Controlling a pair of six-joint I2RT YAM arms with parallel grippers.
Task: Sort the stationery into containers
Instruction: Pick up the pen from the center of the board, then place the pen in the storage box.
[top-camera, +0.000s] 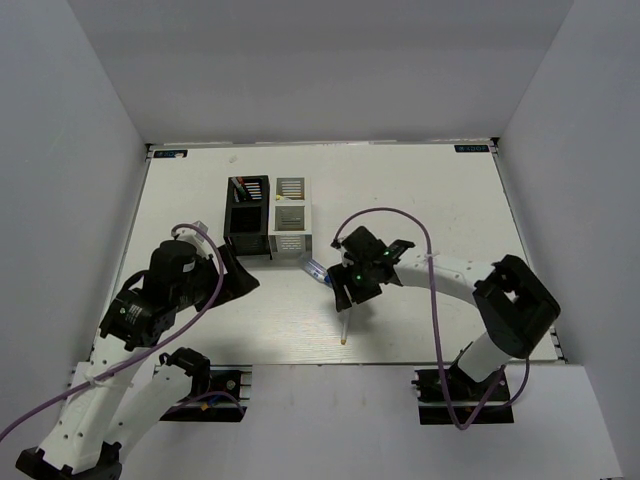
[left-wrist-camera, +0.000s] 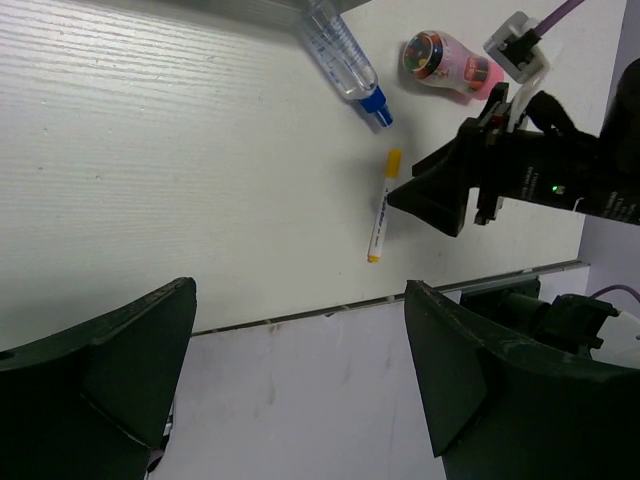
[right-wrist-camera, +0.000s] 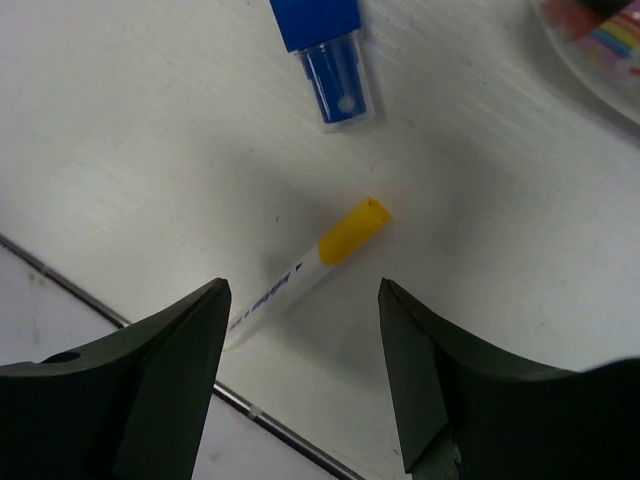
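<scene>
My right gripper is open with the pen slanting between its fingers. Next it should turn and move down to close on the pen's yellow cap below it.
A white pen with a yellow cap (right-wrist-camera: 300, 272) lies on the table near its front edge, also seen as a thin white stick (top-camera: 344, 328). My right gripper (right-wrist-camera: 302, 290) hovers open just above it, fingers on either side and nothing held. A blue-clear bottle (right-wrist-camera: 330, 50) and a stubby pink cylinder (left-wrist-camera: 445, 63) lie just beyond it. The black container (top-camera: 248, 228) and the white-grey container (top-camera: 290, 228) stand side by side behind them. My left gripper (left-wrist-camera: 300, 340) is wide open and empty, left of these and near the black container.
The far black compartment (top-camera: 245, 188) holds some thin sticks. The table's front edge (left-wrist-camera: 300, 318) runs close below the yellow-capped pen. Grey walls enclose the table on three sides. The right arm's purple cable (top-camera: 400, 215) loops above the table.
</scene>
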